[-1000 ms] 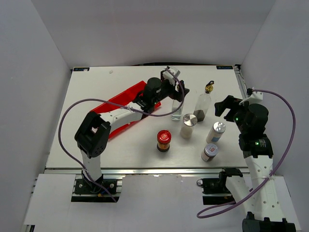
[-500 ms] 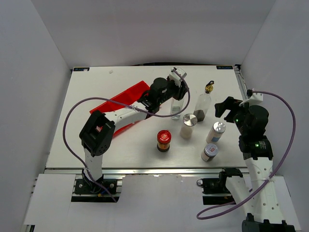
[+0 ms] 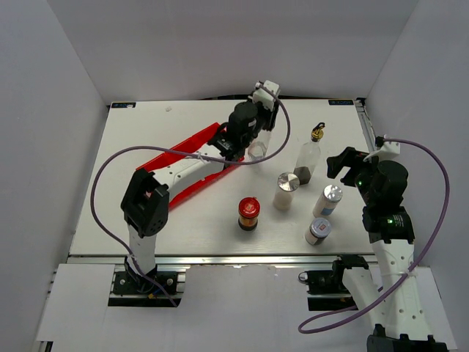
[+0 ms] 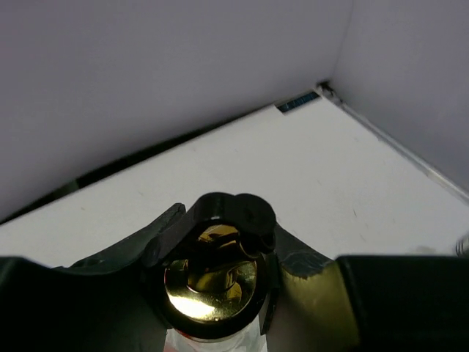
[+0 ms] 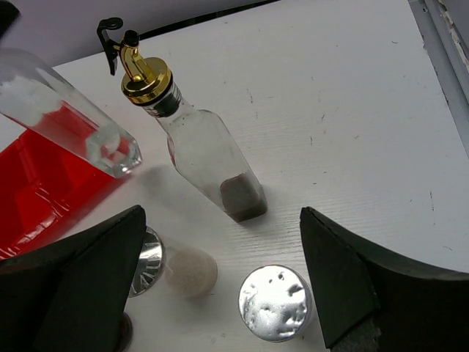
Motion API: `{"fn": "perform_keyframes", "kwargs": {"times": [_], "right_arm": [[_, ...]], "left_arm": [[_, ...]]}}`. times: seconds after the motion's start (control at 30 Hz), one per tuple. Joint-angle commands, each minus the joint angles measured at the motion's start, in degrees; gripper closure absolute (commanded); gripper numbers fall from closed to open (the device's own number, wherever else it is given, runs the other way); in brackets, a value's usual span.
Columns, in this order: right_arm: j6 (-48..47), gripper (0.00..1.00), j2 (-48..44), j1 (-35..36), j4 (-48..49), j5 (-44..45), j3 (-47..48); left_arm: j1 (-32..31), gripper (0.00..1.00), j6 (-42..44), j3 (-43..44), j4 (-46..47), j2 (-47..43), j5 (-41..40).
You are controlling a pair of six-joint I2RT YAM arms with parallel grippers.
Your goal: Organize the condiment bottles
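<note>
The left gripper swings the tall clear glass bottle over next, lowers and releases it, since the red tray's empty far end lies to the left in the top view.
My left gripper (image 3: 255,130) (image 4: 223,238) is shut on the neck of a tall clear glass bottle (image 3: 257,149), held tilted above the table; its gold pourer (image 4: 209,286) sits between the fingers. This bottle (image 5: 69,117) hangs next to the red tray (image 3: 179,163). The other gold-pourer bottle (image 3: 308,158) (image 5: 201,150) stands on the table with dark contents at its bottom. A red-lidded jar (image 3: 248,213) and three silver-lidded shakers (image 3: 286,191) (image 3: 328,199) (image 3: 318,230) stand in front. My right gripper (image 3: 341,162) (image 5: 220,216) is open above a shaker (image 5: 275,302).
The red tray (image 5: 33,194) lies slanted at the left middle of the white table. White walls close in the back and both sides. The table's right edge rail (image 5: 447,51) runs close to the right arm.
My left gripper shut on the glass bottle's neck, then lifted it and carried it back and left toward the tray. The right arm has stayed still.
</note>
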Motion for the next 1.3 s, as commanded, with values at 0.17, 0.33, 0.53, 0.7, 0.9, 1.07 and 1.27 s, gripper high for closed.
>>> {"fn": "perform_keyframes", "kwargs": {"times": [0.17, 0.33, 0.53, 0.7, 0.9, 1.07, 1.27], "right_arm": [[-0.12, 0.11, -0.01, -0.29, 3.12, 0.75, -0.54], [0.05, 0.11, -0.01, -0.29, 3.21, 1.45, -0.54], [0.32, 0.11, 0.25, -0.29, 3.29, 1.71, -0.45], [0.40, 0.11, 0.78, -0.29, 3.29, 3.56, -0.45], [0.58, 0.11, 1.13, -0.20, 3.29, 3.91, -0.54], [0.67, 0.11, 1.22, -0.29, 3.29, 4.26, -0.54], [0.76, 0.11, 1.13, -0.29, 3.29, 4.61, -0.80]], "left_arm": [[1.62, 1.00, 1.69, 13.13, 1.89, -5.65, -16.42], [4.95, 1.00, 0.29, 15.25, 1.10, -5.56, -22.24], [10.75, 1.00, -5.69, 13.50, 0.56, -6.26, -21.64], [13.13, 1.00, -5.34, 10.59, 2.15, -6.61, -24.26], [14.36, 1.00, -5.52, 7.17, 3.38, -6.44, -26.55], [14.63, 1.00, -6.39, 6.11, 2.94, -5.56, -28.31], [14.71, 1.00, -7.36, 4.26, 3.20, -6.96, -29.19]]}}
